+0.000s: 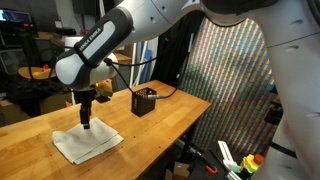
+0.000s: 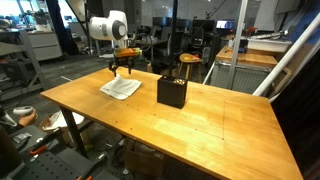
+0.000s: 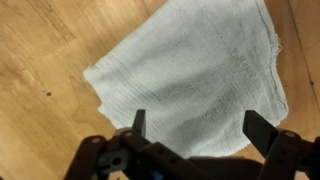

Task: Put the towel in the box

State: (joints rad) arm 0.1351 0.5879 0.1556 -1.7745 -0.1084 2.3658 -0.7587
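Observation:
I need to move my gripper down next, with its fingers spread, onto the middle of the white towel (image 1: 88,143) (image 3: 196,102), because the cloth lies flat below my gripper and spans the gap between its fingers.
A white towel (image 1: 88,143) lies folded flat on the wooden table (image 1: 160,120); it also shows in an exterior view (image 2: 121,88) and fills the wrist view (image 3: 190,70). A small black open-topped box (image 1: 144,102) stands on the table beyond the towel, also in an exterior view (image 2: 172,91). My gripper (image 1: 86,121) hangs straight above the towel, a little above it, also seen in an exterior view (image 2: 122,70). In the wrist view its two fingers (image 3: 205,128) are spread wide apart over the towel with nothing between them.
The table edge (image 1: 195,125) drops off near a coloured mesh panel (image 1: 235,80). A black cable (image 1: 165,93) runs from my arm past the top of the box. Stools and other tables (image 2: 190,62) stand behind.

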